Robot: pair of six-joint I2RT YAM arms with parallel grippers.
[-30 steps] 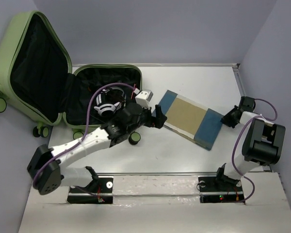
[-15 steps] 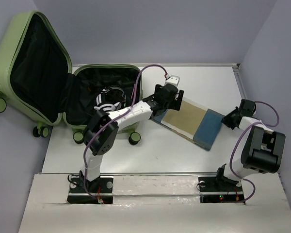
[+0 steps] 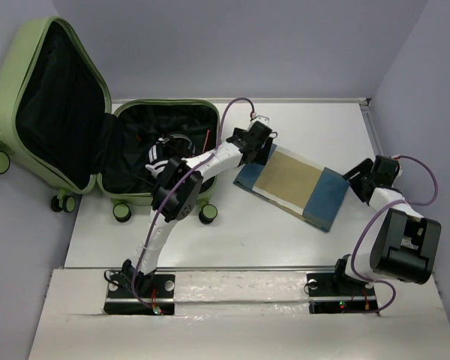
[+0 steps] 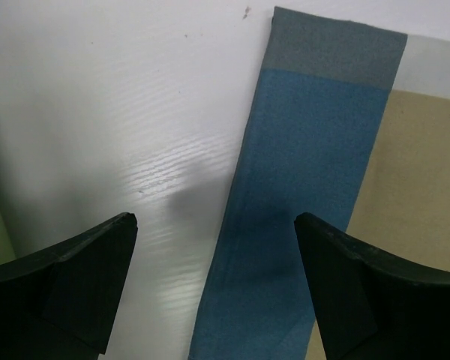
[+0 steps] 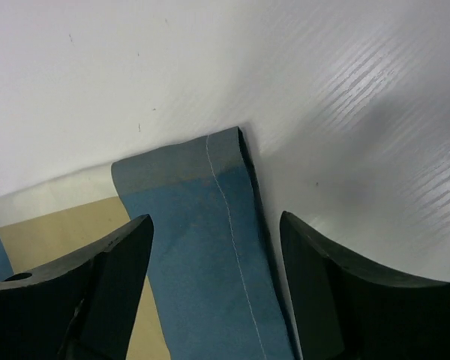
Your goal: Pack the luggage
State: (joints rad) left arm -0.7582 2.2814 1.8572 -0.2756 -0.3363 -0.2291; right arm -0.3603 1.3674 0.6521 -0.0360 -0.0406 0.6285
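Next, my left gripper comes down toward the tabletop onto the cloth's blue edge by the suitcase [image 3: 252, 166] [image 4: 223, 238], since that edge already runs between its spread fingers.
The luggage [image 3: 56, 45] is a pale green hard-shell suitcase lying open at the table's left, its lid leaning back and its black-lined base [image 3: 181, 118] facing up. A folded cloth [image 3: 291, 182], tan with blue ends, lies flat right of it. My left gripper [image 3: 255, 151] hovers open over the cloth's left blue end [image 4: 307, 187], its fingers [image 4: 75, 277] either side of the cloth's edge. My right gripper [image 3: 358, 178] is open at the right blue end [image 5: 202, 247], fingers [image 5: 345, 292] straddling it. Neither holds anything.
White-and-black headphones [image 3: 165, 154] lie in the suitcase base. The suitcase's caster wheels [image 3: 207, 214] stick out toward the arms. Purple walls close in on the table at the back and right, with a raised rail [image 3: 371, 124] along the right edge.
My left arm has swung from beside the suitcase out over the cloth's left end. My right gripper was shut at the cloth's right end and now stands open over it.
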